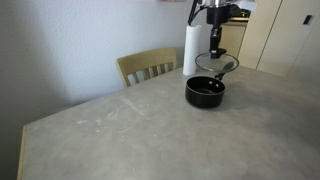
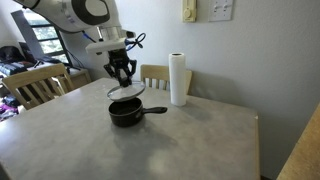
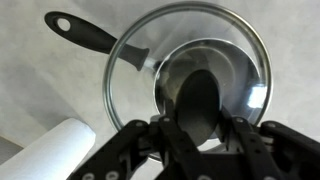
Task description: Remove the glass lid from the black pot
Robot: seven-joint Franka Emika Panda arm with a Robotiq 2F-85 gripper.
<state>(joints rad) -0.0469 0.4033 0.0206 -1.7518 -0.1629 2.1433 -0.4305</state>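
My gripper needs to move off the pot (image 1: 205, 92) next, away from the paper-towel roll, and put the lid down on the bare tabletop to free the knob, because that spot is clear.
The black pot (image 1: 205, 92) sits on the grey table with its long handle showing in an exterior view (image 2: 155, 110) and in the wrist view (image 3: 85, 32). My gripper (image 1: 216, 48) hangs above it, shut on the black knob of the glass lid (image 1: 219, 65). The lid is lifted clear of the pot and hangs just above it in both exterior views (image 2: 124, 92). In the wrist view the lid (image 3: 135, 70) fills the frame under my fingers (image 3: 200, 115), and the pot (image 3: 240, 60) shows through the glass.
A tall white paper-towel roll (image 1: 190, 50) stands close behind the pot, also in the other views (image 2: 178, 78) (image 3: 55, 150). Wooden chairs (image 1: 148, 67) (image 2: 35, 85) stand at the table edges. The grey table (image 1: 120, 130) stretches out in front of the pot.
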